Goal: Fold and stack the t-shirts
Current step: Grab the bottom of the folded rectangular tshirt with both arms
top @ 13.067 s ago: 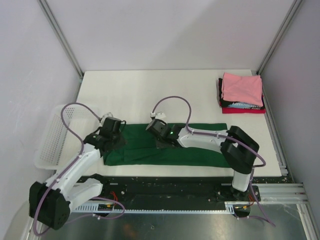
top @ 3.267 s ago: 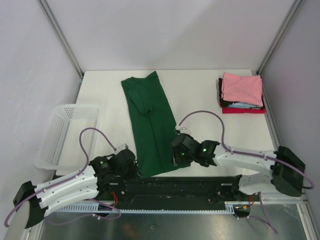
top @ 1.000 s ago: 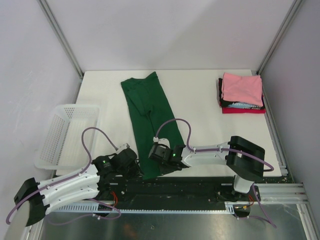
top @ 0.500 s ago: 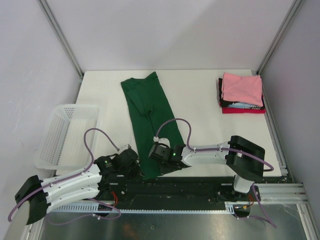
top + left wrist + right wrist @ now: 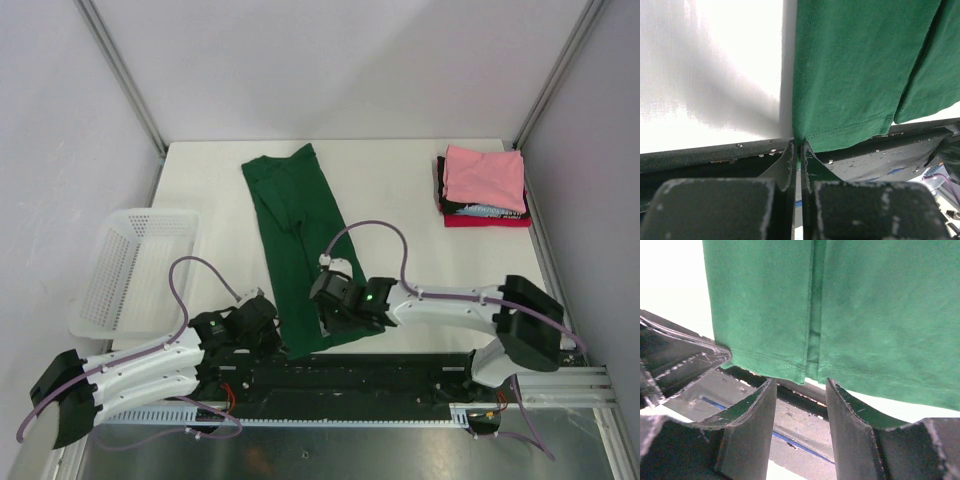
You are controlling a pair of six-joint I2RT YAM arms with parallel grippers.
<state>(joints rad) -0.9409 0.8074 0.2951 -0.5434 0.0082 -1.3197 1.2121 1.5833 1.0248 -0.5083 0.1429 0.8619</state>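
Observation:
My left gripper holds the other corner, so my right gripper should next move toward the right in the top view and down onto the t-shirt hem's loose near corner (image 5: 379, 333).
The dark green t-shirt (image 5: 300, 240) lies as a long narrow strip from the table's far middle to its near edge. At the near left corner of the hem, my left gripper (image 5: 278, 346) is shut on the cloth; in the left wrist view the green t-shirt (image 5: 850, 75) runs down into the closed left gripper (image 5: 799, 148). My right gripper (image 5: 335, 325) hovers over the middle of the hem, open. In the right wrist view the green t-shirt's hem (image 5: 840, 300) hangs just beyond the open right gripper (image 5: 800, 385), nothing between its fingers. A folded stack, pink t-shirt (image 5: 484, 175) on top, sits far right.
A white mesh basket (image 5: 130, 265) stands off the table's left edge. The black rail (image 5: 400, 370) runs along the near edge under the hem. The left gripper's body (image 5: 670, 355) shows close on the left of the right wrist view.
My left gripper has closed on the hem's left corner. My right gripper has opened, let go of the hem and shifted slightly right.

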